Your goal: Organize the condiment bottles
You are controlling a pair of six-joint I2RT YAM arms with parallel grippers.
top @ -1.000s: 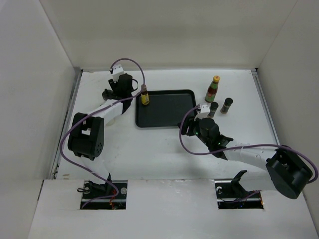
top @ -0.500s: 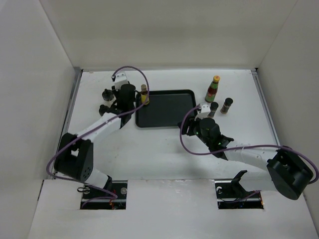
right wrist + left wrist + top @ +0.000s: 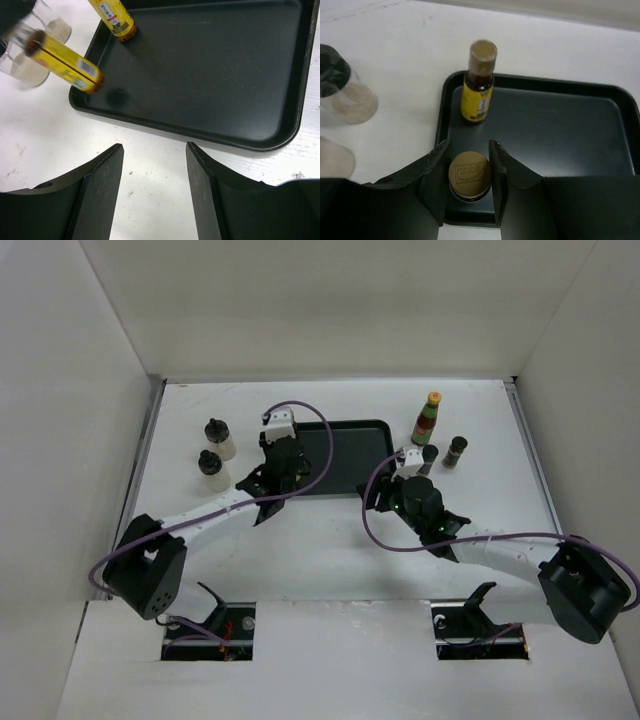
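The base of the slim bottle is still hanging clear, so my left gripper will go down, stand the bottle on the bare bottom of the tray, inside its near left corner, and let go of it.
My left gripper [image 3: 291, 466] [image 3: 468, 146] is shut on a slim yellow-labelled bottle [image 3: 469, 174] with a gold cap and holds it just above the front left corner of the black tray [image 3: 345, 455]. The right wrist view shows this bottle [image 3: 65, 62] blurred. A second slim yellow-labelled bottle [image 3: 479, 85] [image 3: 114, 19] stands in the tray's back left corner. Two stubby black-capped bottles [image 3: 218, 438] [image 3: 210, 465] stand left of the tray. The red bottle [image 3: 427, 420] and two dark jars [image 3: 456, 451] [image 3: 428, 458] stand to its right. My right gripper [image 3: 378, 498] [image 3: 154, 146] is open and empty over the table by the tray's front edge.
The tray's floor [image 3: 215, 65] is bare apart from the slim bottles. White walls close in the table on the left, back and right. Purple cables loop above both wrists.
My left arm has swung from the back left of the table rightward and nearer, to the tray's front left corner. The two stubby bottles have come into full view. The right arm has not moved.
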